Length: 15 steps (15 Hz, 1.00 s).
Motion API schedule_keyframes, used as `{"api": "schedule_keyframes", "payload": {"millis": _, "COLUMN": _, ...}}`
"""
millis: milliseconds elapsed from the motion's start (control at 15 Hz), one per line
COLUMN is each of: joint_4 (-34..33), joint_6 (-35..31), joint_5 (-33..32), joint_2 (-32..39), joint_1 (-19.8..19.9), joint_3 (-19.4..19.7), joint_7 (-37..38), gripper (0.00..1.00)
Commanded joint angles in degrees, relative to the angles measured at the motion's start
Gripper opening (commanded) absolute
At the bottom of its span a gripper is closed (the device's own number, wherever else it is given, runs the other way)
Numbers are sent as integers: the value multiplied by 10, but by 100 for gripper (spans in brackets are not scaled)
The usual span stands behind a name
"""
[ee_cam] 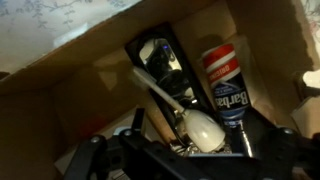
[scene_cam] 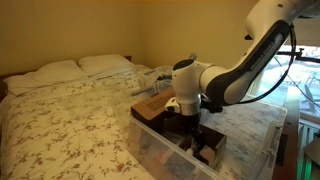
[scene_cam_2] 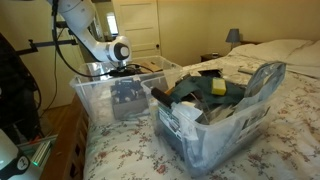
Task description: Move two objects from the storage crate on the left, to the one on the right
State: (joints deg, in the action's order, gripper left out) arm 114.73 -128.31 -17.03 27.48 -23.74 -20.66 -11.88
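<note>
The Barbasol can is below my gripper and to its right in the wrist view. I need to move that way and go down with my fingers on both sides of its blue label.
My gripper reaches down into a clear storage crate on the bed; it also shows in the exterior view from the foot of the bed. In the wrist view the fingers are spread apart. Between them lies a white spoon-shaped tool with a long handle, apparently not gripped. Beside it lies a Barbasol can, and a black object sits behind, all on a cardboard liner. A second clear crate stands nearby, packed with dark and yellow items.
The crates sit on a floral bedspread with white pillows at the head. The gripper's crate is near the bed edge. A door and a lamp stand behind.
</note>
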Motion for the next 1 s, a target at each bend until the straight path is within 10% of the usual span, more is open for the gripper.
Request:
{"api": "schedule_keyframes", "payload": {"millis": 0, "joint_4": -43, "joint_6": 111, "joint_5": 40, "joint_2": 8, "joint_1": 6, "joint_3": -8, "joint_7": -47, "gripper": 100}}
{"api": "schedule_keyframes", "payload": {"millis": 933, "joint_4": -89, "joint_6": 141, "joint_5": 83, "joint_2": 42, "joint_1": 6, "joint_3": -13, "joint_7": -95, "gripper": 100}}
